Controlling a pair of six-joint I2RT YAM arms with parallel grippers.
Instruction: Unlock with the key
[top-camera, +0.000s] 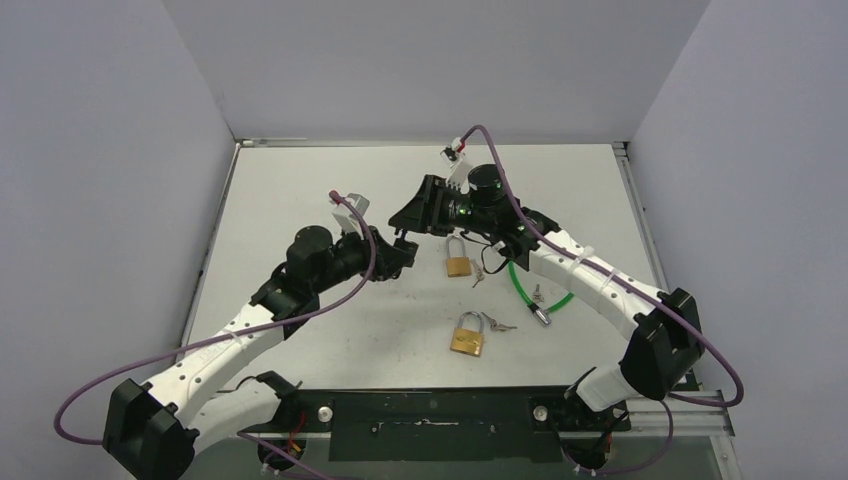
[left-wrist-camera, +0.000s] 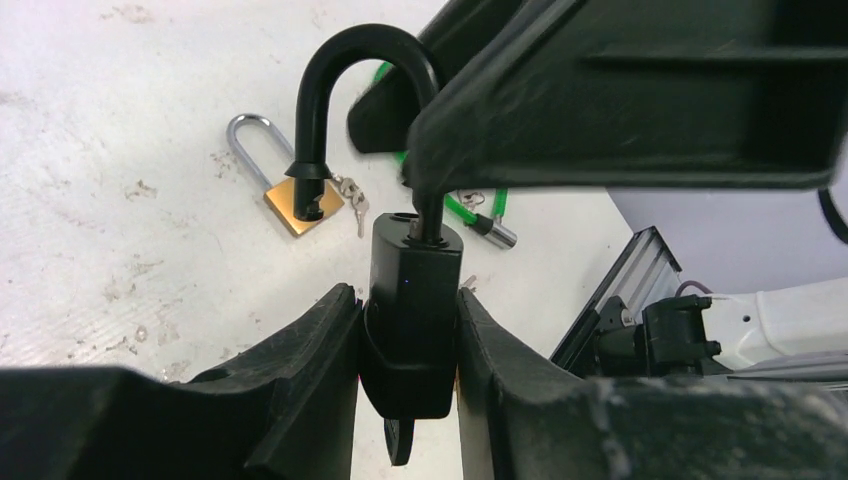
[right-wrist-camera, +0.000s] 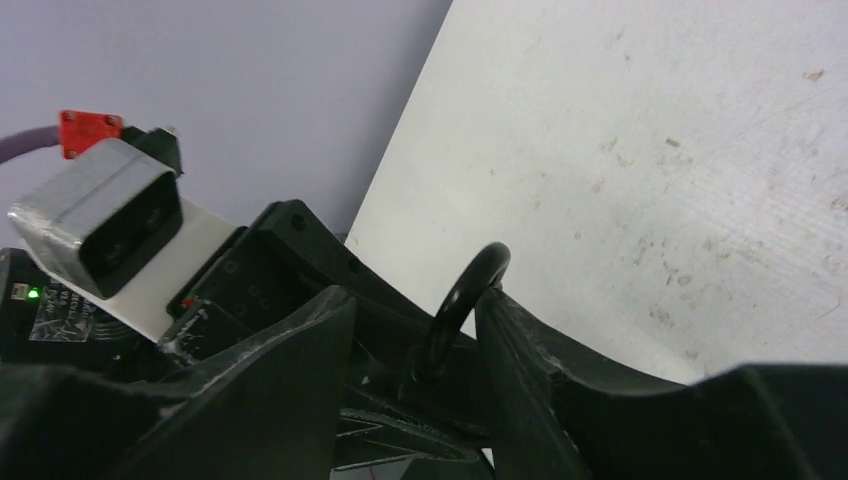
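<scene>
The robot will next use its left gripper to carry the padlock, shackle (left-wrist-camera: 325, 95) open, down and to the left in the top view, and let it go on the bare tabletop.
My left gripper (left-wrist-camera: 406, 298) is shut on the body of a black padlock (left-wrist-camera: 412, 270), both fingers pressed against its sides. The black shackle (left-wrist-camera: 325, 95) stands open, its free end hanging clear of the body to the left. A black key (left-wrist-camera: 400, 440) sticks out from the bottom of the body. My right gripper (right-wrist-camera: 418, 300) is open around the shackle (right-wrist-camera: 465, 295), which leans on its right finger (right-wrist-camera: 530, 370), with a gap to the other. In the top view the two grippers meet above the table's middle, left gripper (top-camera: 400, 248) and right gripper (top-camera: 425, 212).
Two brass padlocks lie on the white table (top-camera: 300, 190): one (top-camera: 458, 264) just right of the grippers, one (top-camera: 467, 335) nearer the bases, each with small keys (top-camera: 497, 324) beside it. A green cable lock (top-camera: 528, 290) lies under the right arm.
</scene>
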